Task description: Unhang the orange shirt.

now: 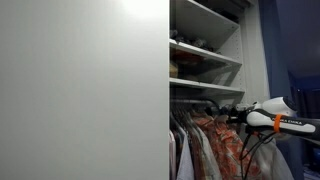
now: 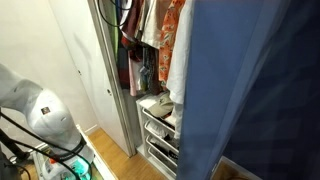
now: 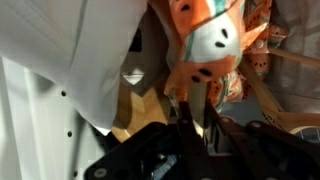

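Observation:
My gripper needs to pull the pinched wooden hanger down next, then let go of it above the pull-out baskets, because the orange shirt (image 3: 205, 40) is still hanging among the other clothes.
The orange shirt (image 3: 205, 40), orange-red with pale mottled patches, hangs among other garments in an open wardrobe. It also shows in both exterior views (image 1: 215, 140) (image 2: 172, 25). In the wrist view my gripper (image 3: 196, 112) is right at the shirt. Its two dark fingers are close together with the shirt's pale wooden hanger pinched between them. In an exterior view my white and orange arm (image 1: 275, 118) reaches in from the right to the hanging clothes; the fingertips are hidden among them there.
A plain white garment (image 3: 70, 60) hangs against the orange shirt. A large white wardrobe door (image 1: 80, 90) stands beside the opening, with shelves (image 1: 205, 55) above the rail. Filled wire baskets (image 2: 160, 105) sit below the clothes. A flat blue panel (image 2: 255, 90) fills the foreground on the right.

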### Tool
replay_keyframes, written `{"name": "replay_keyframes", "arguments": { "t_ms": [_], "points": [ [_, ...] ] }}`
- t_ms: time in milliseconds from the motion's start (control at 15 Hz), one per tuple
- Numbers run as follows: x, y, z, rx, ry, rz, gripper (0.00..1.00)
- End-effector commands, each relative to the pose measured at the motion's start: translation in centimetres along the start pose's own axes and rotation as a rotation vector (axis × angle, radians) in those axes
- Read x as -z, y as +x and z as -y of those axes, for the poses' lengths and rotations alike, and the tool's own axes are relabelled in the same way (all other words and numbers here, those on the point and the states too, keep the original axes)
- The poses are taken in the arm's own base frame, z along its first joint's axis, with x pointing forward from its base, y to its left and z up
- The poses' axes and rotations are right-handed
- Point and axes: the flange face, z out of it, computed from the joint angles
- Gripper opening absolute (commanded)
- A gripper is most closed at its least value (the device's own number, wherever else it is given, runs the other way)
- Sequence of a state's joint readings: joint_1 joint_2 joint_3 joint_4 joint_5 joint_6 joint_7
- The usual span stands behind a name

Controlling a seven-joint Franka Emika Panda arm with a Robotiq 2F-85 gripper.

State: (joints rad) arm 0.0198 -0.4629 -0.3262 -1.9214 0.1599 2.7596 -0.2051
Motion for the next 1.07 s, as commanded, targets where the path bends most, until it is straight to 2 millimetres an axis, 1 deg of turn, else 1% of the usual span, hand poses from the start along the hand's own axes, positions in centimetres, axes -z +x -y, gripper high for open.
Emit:
{"name": "replay_keyframes", "arguments": {
  "t_ms": [0, 133, 267, 400, 467, 600, 733, 800, 933, 1000],
  "points": [
    [1.7, 1.6, 0.4, -0.016, -0.043, -0.065, 0.04],
    [2.2, 1.8, 0.8, -0.023, -0.053, -0.074, 0.04],
    [2.5, 1.6, 1.5, -0.024, -0.049, -0.057, 0.04],
    [2.6, 0.6, 2.9, 0.007, -0.035, -0.015, 0.04],
    [2.6, -0.3, 3.8, 0.024, -0.030, 0.010, 0.04],
    [2.3, -2.6, 5.7, 0.064, -0.014, 0.080, 0.04],
    [2.0, -5.7, 7.1, 0.079, 0.004, 0.168, 0.04],
    [1.7, -7.1, 7.6, 0.079, 0.010, 0.207, 0.04],
    [0.8, -10.6, 8.2, 0.061, 0.038, 0.277, 0.04],
    [0.3, -12.2, 8.2, 0.032, 0.065, 0.312, 0.04]
  ]
}}
